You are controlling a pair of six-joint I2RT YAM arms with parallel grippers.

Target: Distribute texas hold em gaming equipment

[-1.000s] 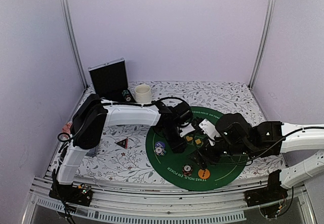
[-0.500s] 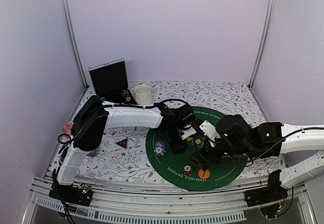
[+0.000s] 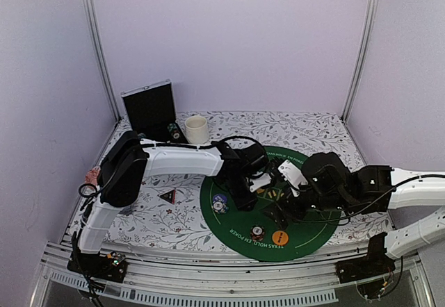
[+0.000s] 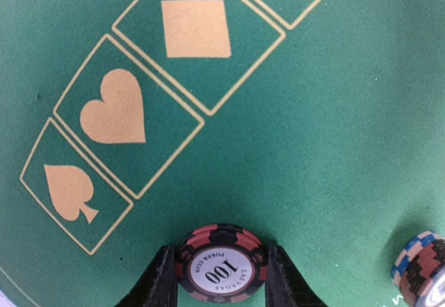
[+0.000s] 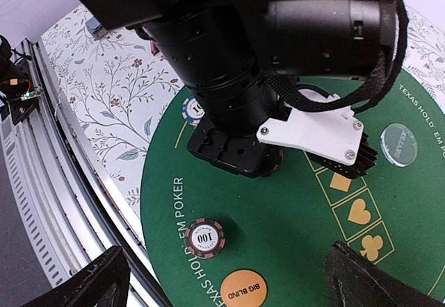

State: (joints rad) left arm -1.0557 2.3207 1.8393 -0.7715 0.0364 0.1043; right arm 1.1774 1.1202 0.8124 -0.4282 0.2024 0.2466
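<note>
My left gripper will next go up, move across toward the front bar to the second dark red stack [image 3: 258,231] [image 4: 431,283] and release my chips on top of that matching stack.
My left gripper [image 4: 221,255] is shut on a dark red chip stack [image 4: 221,274] marked 100, one finger against each side, on the green poker mat [image 4: 334,133]. From above, that gripper [image 3: 243,197] sits left of the mat's middle, beside a blue-white chip stack [image 3: 220,203]. My right gripper [image 5: 226,287] hangs wide open over the mat's near part, holding nothing. Below it lie a second dark red stack [image 5: 206,237] and the orange disc [image 5: 243,289]. A black-red triangular token [image 3: 167,196] lies on the floral cloth to the left.
A cream mug [image 3: 197,128] and a silver-edged black case [image 3: 149,109] stand at the back left, with dark green chips [image 3: 172,130] between them. A pale green dealer disc [image 5: 398,144] lies on the mat. The table's metal front rail [image 5: 49,182] runs close by.
My left jaws have narrowed until they press on the dark red chip stack. The right gripper has barely moved.
</note>
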